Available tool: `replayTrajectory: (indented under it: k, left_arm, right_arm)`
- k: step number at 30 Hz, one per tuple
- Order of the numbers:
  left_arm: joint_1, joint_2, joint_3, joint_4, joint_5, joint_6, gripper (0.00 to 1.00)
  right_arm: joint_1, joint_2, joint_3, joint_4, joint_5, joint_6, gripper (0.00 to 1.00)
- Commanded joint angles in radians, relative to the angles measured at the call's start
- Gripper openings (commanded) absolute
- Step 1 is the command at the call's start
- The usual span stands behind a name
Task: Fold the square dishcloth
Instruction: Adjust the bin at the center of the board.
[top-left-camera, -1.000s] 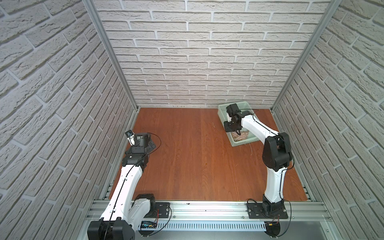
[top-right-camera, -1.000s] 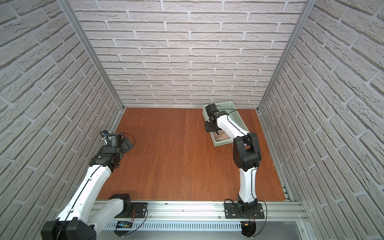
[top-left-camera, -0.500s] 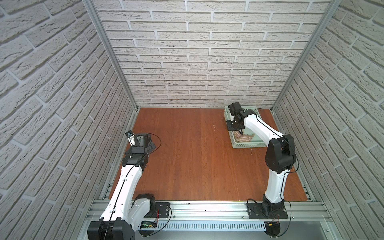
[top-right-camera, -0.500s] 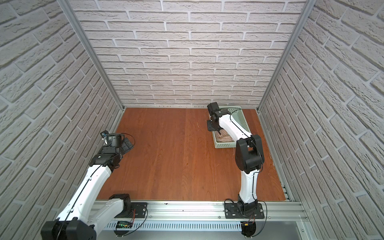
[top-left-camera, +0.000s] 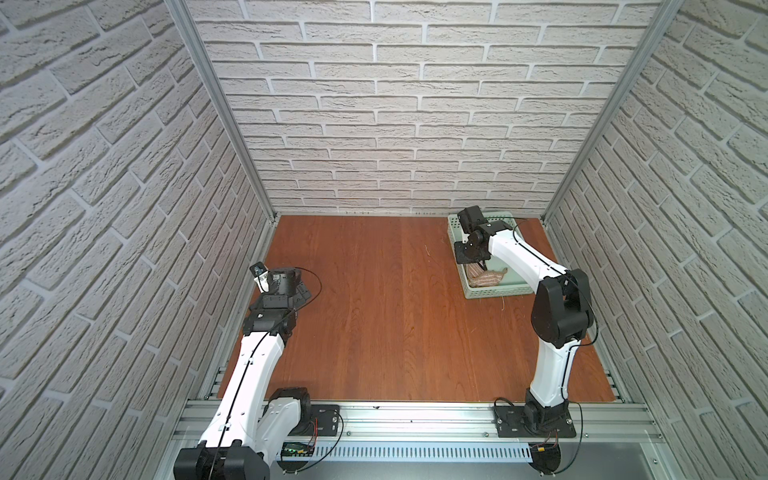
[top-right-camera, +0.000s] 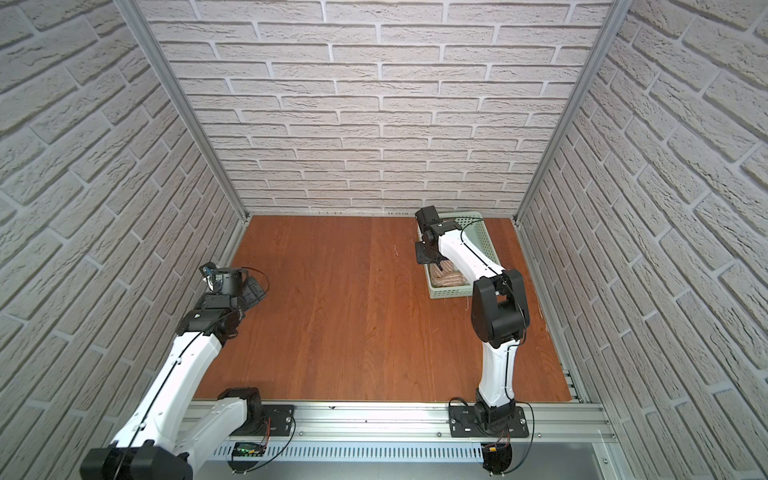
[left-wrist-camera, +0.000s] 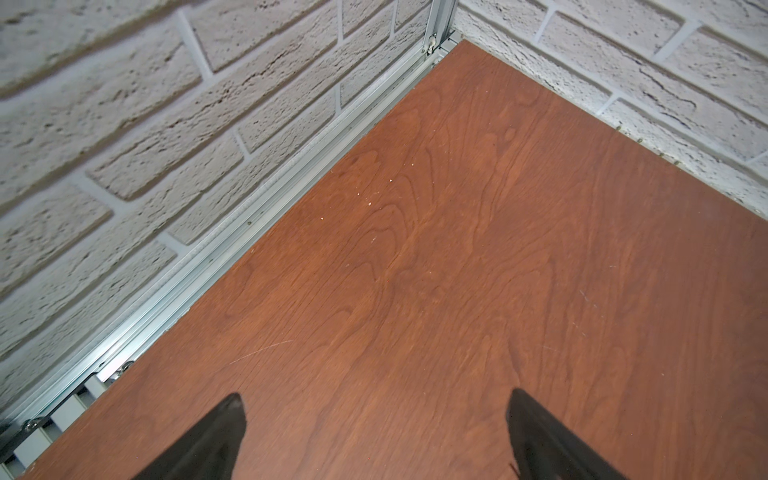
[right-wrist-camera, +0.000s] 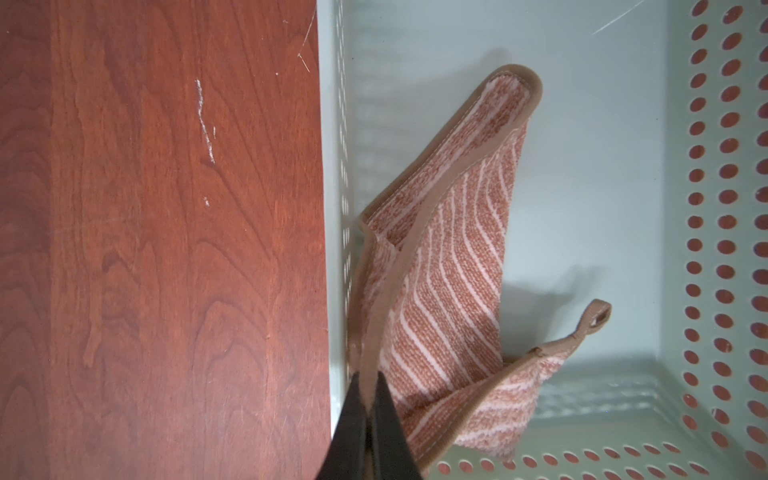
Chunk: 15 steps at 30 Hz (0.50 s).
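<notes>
I will next raise the dishcloth's hem with my right gripper, bring it back beyond the basket's side, and lower and release it on the table's bare middle.
The square dishcloth (right-wrist-camera: 449, 282), tan-brown with thin pale stripes and a tan hem, lies crumpled inside a pale green perforated basket (right-wrist-camera: 706, 208). Both top views show the dishcloth (top-left-camera: 484, 277) (top-right-camera: 446, 277) against the basket's left wall, partly hidden by the arm. My right gripper (right-wrist-camera: 368, 380) is shut on the cloth's hem, which rises out from between the fingertips. In both top views the right gripper (top-left-camera: 478, 266) (top-right-camera: 436, 264) reaches down into the basket. My left gripper (left-wrist-camera: 376, 405) stands wide open over bare wood, holding nothing, at the table's left side (top-left-camera: 301, 291) (top-right-camera: 253, 291).
The basket (top-left-camera: 494, 293) (top-right-camera: 451, 294) stands at the back right of the wooden table, close to the back wall. Brick-pattern walls close in the table on three sides. An aluminium rail (left-wrist-camera: 232, 249) runs along the left edge.
The basket swung round and slid a little to the right, squaring up with the table. The right gripper has closed on the cloth's hem. The left arm has not moved.
</notes>
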Motion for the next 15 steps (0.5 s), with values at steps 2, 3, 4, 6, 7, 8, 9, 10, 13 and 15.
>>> replayTrajectory:
  k: [2, 3, 4, 6, 7, 8, 9, 10, 13, 15]
  left_arm:
    - [-0.006, -0.041, 0.035, -0.013, -0.014, -0.006, 0.98]
    - [-0.007, -0.049, 0.037, -0.016, -0.013, -0.007, 0.98]
    - [-0.006, -0.056, 0.040, -0.018, -0.010, -0.009, 0.98]
    - [-0.006, -0.073, 0.045, -0.026, -0.001, -0.015, 0.98]
    - [-0.006, -0.082, 0.049, -0.030, 0.002, -0.020, 0.98]
    - [-0.007, -0.090, 0.055, -0.040, 0.002, -0.027, 0.98]
    - [-0.007, -0.097, 0.060, -0.048, 0.002, -0.033, 0.98]
    - [-0.006, -0.104, 0.066, -0.058, 0.001, -0.039, 0.98]
    - [-0.007, -0.114, 0.090, -0.093, -0.011, -0.061, 0.98]
    - [-0.005, -0.114, 0.112, -0.123, -0.014, -0.074, 0.98]
  right_arm:
    - [0.000, -0.122, 0.083, -0.054, 0.054, -0.020, 0.03]
    - [0.003, -0.137, 0.104, -0.068, 0.061, -0.026, 0.03]
    - [0.005, -0.146, 0.137, -0.088, 0.070, -0.033, 0.03]
    - [0.010, -0.162, 0.201, -0.120, 0.074, -0.048, 0.03]
    - [0.014, -0.167, 0.238, -0.135, 0.072, -0.053, 0.03]
    - [0.018, -0.169, 0.271, -0.153, 0.065, -0.062, 0.03]
    - [0.024, -0.169, 0.307, -0.166, 0.053, -0.070, 0.04]
    - [0.031, -0.168, 0.338, -0.176, 0.038, -0.075, 0.04]
    - [0.058, -0.151, 0.426, -0.207, 0.005, -0.081, 0.04]
    - [0.087, -0.133, 0.482, -0.233, 0.000, -0.081, 0.04]
